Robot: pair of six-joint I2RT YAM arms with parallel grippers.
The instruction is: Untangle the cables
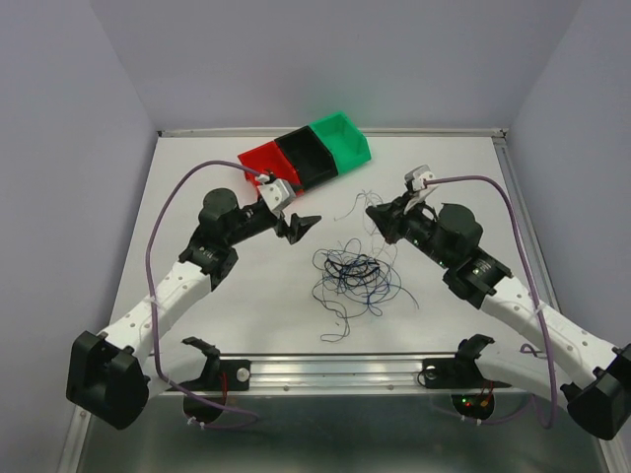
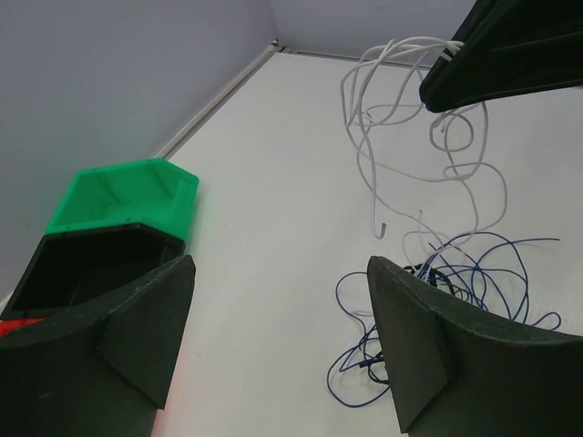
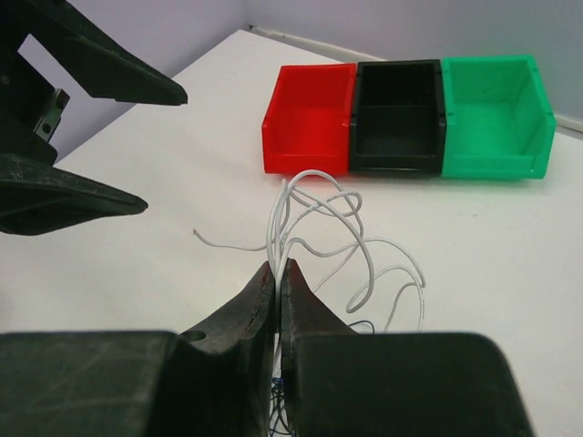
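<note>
The loose white cable end [image 1: 337, 218] [image 2: 380, 231] juts clear of the bunch of cables, so my left gripper moves to the right in the top view onto it next.
A tangle of thin dark blue and black cables [image 1: 353, 276] lies on the white table between the arms. My right gripper [image 1: 378, 219] is shut on a bunch of thin white cables [image 3: 319, 196] and holds them up above the tangle [image 2: 474, 264]. The white loops [image 2: 401, 118] hang from its fingers [image 2: 510, 64] down toward the heap. My right jaws [image 3: 277, 267] are pressed together on the white strands. My left gripper [image 1: 301, 227] is open and empty, left of the tangle, above bare table [image 2: 281, 264]. It also shows in the right wrist view [image 3: 164, 150].
Three small bins stand in a row at the back of the table: red [image 1: 258, 156], black [image 1: 306, 158] and green [image 1: 343, 138], just behind my left gripper. A metal rail [image 1: 335, 367] runs along the near edge. Grey walls enclose the table.
</note>
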